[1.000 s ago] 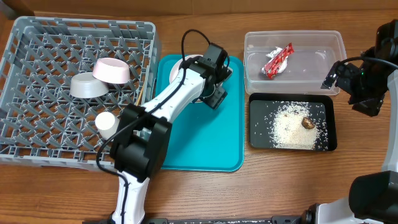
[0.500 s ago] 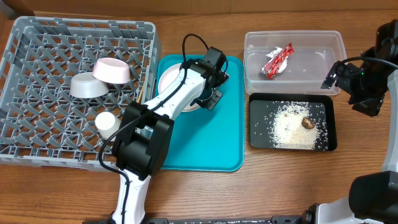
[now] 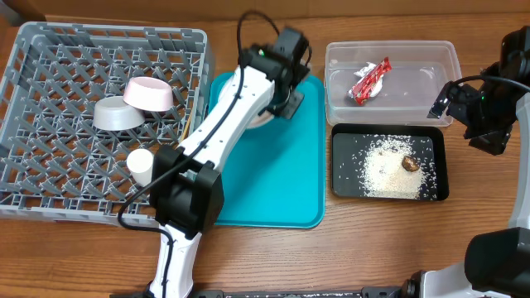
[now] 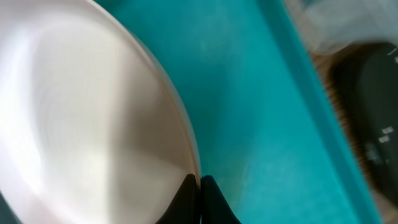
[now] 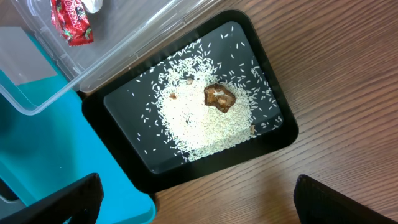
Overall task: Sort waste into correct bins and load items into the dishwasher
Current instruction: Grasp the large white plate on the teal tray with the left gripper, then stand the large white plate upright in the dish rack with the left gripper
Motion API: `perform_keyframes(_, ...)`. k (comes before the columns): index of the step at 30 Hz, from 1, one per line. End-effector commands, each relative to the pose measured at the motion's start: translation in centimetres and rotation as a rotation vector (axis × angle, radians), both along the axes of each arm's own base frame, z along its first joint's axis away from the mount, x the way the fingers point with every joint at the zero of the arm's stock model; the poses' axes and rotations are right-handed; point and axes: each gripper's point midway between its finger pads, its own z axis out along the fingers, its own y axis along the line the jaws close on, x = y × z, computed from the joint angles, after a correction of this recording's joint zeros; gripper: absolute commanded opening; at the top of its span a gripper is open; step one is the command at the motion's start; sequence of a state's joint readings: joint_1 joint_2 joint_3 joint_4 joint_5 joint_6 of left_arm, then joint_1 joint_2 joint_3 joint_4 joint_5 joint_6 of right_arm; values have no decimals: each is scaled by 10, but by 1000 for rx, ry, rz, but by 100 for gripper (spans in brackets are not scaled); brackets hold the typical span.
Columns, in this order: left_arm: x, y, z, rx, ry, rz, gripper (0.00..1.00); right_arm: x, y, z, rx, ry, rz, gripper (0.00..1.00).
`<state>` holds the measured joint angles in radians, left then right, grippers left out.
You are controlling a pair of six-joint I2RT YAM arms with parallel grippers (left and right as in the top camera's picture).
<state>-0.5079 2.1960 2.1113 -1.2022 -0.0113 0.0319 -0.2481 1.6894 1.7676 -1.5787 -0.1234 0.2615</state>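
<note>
The plate should stand upright in the rack [image 3: 50, 99], between the pinkish dish and the rack's edge by the tray, so my left gripper should lift it across first.
In the left wrist view my left gripper [image 4: 200, 185] is shut on the rim of the large white plate [image 4: 93, 124], over the teal tray [image 4: 267, 118]. From overhead, the left gripper [image 3: 286, 101] is at the tray's far end, and the arm hides most of the plate [image 3: 267, 117]. The grey dish rack [image 3: 50, 99] holds a pinkish dish [image 3: 149, 93], grey bowl [image 3: 116, 114], white cup [image 3: 141, 163] and chopsticks [image 3: 185, 122]. The red wrapper [image 3: 370, 80] lies in the clear tub [image 3: 451, 58]. Rice [image 3: 385, 172] and a brown lump [image 3: 409, 163] lie in the black tray [image 3: 336, 165]. My right gripper [image 3: 484, 116] stands open.
The teal tray [image 3: 273, 182] lies between the rack and the two bins. In the right wrist view my right gripper [image 5: 199, 199] hangs over bare wood just in front of the black tray [image 5: 124, 168], with the tub's corner [image 5: 37, 99] at the left.
My left gripper has shut on the plate's rim and moved toward the far end of the teal tray with it. The right arm has stayed still.
</note>
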Motion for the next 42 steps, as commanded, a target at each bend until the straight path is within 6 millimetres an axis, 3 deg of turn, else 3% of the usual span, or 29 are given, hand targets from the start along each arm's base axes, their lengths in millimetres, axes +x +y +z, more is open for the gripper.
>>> perform_keyframes(1,20,5,50,-95,-71,98,4,-1,-1,6,-4,-20,-3,100)
perform_keyframes(4,24,20,82,-188,-67,125,4,-1,-1,6,-4,-20,-3,100)
perform_keyframes(7,27,36,97,-277,-38,154,4,-1,-1,6,-4,-20,-3,100)
perform_keyframes(16,36,95,114,-518,68,266,4,-1,-1,6,-4,-20,-3,100)
perform_keyframes(24,36,114,131,-727,119,249,4,-1,-1,6,-3,-19,-3,100)
perform_keyframes(34,37,148,110,-727,163,340,4,-2,0,5,-3,-17,-3,100)
perform_keyframes(39,35,158,86,-710,210,374,4,-2,0,5,-3,-16,-3,100)
perform_keyframes(42,34,173,71,-633,211,416,4,-2,0,5,-2,-15,-3,100)
